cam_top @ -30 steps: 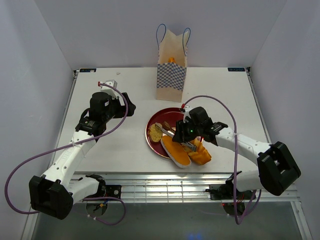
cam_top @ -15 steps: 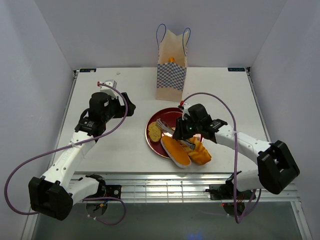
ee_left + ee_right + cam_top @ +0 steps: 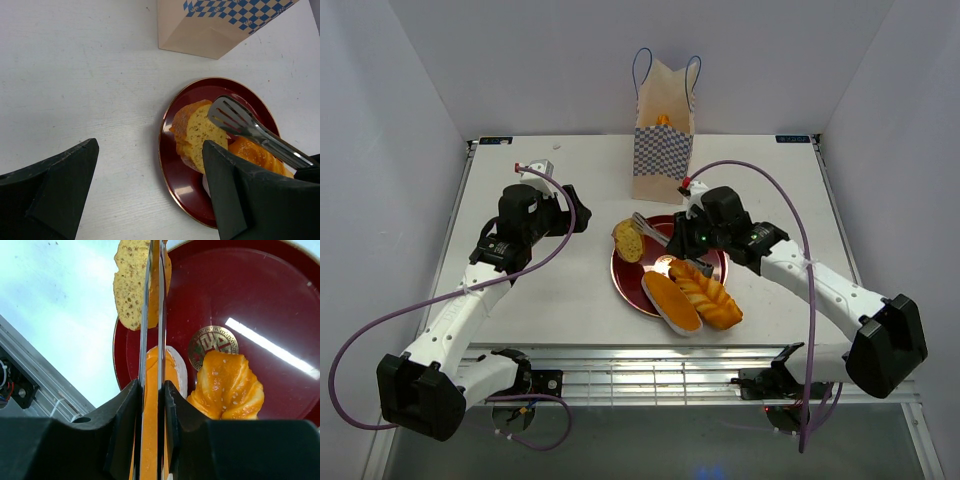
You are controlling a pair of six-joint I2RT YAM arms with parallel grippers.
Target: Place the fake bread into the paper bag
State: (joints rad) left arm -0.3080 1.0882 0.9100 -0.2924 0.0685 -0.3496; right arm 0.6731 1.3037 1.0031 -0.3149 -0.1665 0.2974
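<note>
I will lift the tongs in my right gripper and move them away from my base next, to bring the fake bread over the paper bag's opening (image 3: 665,98).
My right gripper (image 3: 694,240) (image 3: 151,390) is shut on a pair of metal tongs (image 3: 655,232) (image 3: 155,315). The tongs pinch a tan slice of fake bread (image 3: 629,240) (image 3: 131,285) (image 3: 202,132), held above the left rim of the dark red plate (image 3: 623,272) (image 3: 240,285). On the plate lie a braided loaf (image 3: 706,293) (image 3: 227,387) and an oval roll (image 3: 670,301). The paper bag (image 3: 663,150) (image 3: 215,25) stands upright behind the plate, with an orange piece (image 3: 663,120) showing at its mouth. Left of the plate, my left gripper (image 3: 570,215) (image 3: 150,190) hangs open and empty.
The plate sits near the table's front edge (image 3: 670,345), with a slatted ledge just beyond it. White walls close in the table on the left, right and back. A purple cable loops over each arm.
The right arm has lifted and moved the tongs up and toward the back. The tongs have closed on the slice and raised it off the plate. The left arm has not moved.
</note>
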